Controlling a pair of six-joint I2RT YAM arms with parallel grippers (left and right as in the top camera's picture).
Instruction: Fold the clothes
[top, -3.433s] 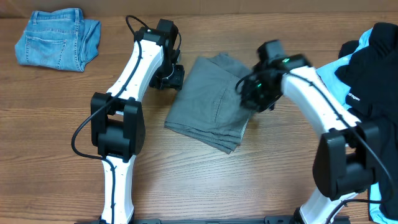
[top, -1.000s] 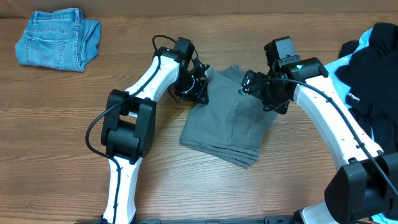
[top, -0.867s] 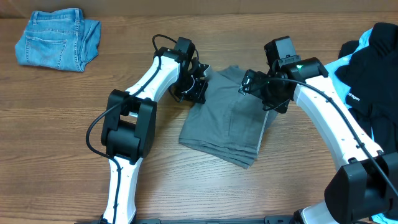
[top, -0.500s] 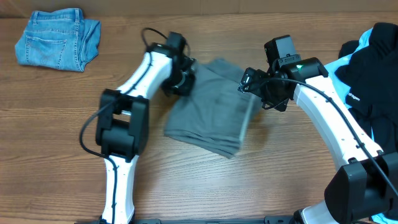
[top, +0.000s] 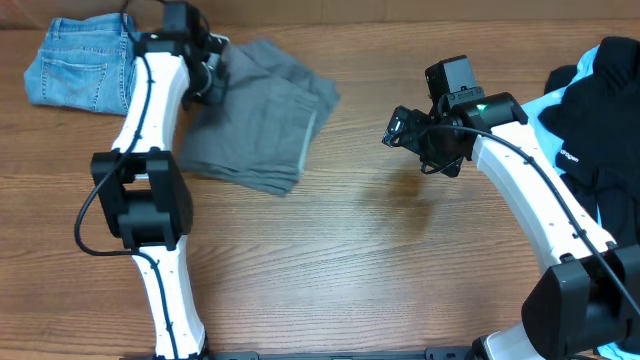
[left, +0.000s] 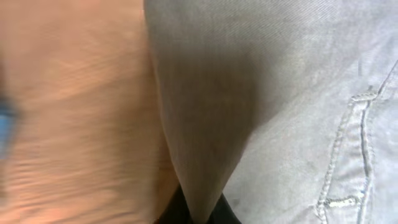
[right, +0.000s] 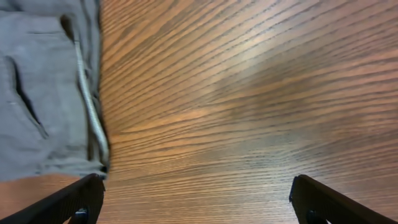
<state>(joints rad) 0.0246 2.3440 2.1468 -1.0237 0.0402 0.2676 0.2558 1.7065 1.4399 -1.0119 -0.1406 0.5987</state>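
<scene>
I should carry the shorts (top: 258, 118) over the folded blue denim (top: 90, 62) next with my left gripper and let go of them there, because the denim is to the gripper's left in the overhead view.
The folded grey shorts (top: 258, 118) lie at the back left of the table, next to the folded blue denim (top: 90, 62). My left gripper (top: 207, 74) is shut on the shorts' left edge. In the left wrist view a ridge of grey cloth (left: 205, 124) is pinched between the dark fingers (left: 227, 214), and a pocket seam runs at the right. Over bare wood right of centre, my right gripper (top: 400, 130) stands open and holds nothing. The right wrist view shows its fingers (right: 81, 199) wide apart, with the shorts (right: 37, 93) at the upper left.
A heap of black (top: 600, 110) and light-blue (top: 535, 115) clothes lies at the right edge of the table. The wooden tabletop (top: 380, 260) runs across the middle and front. A sliver of blue (left: 5, 118) shows at the left edge of the left wrist view.
My left gripper has closed on the grey shorts and dragged them from the table's middle to the back left, beside the denim. The right gripper has opened and risen.
</scene>
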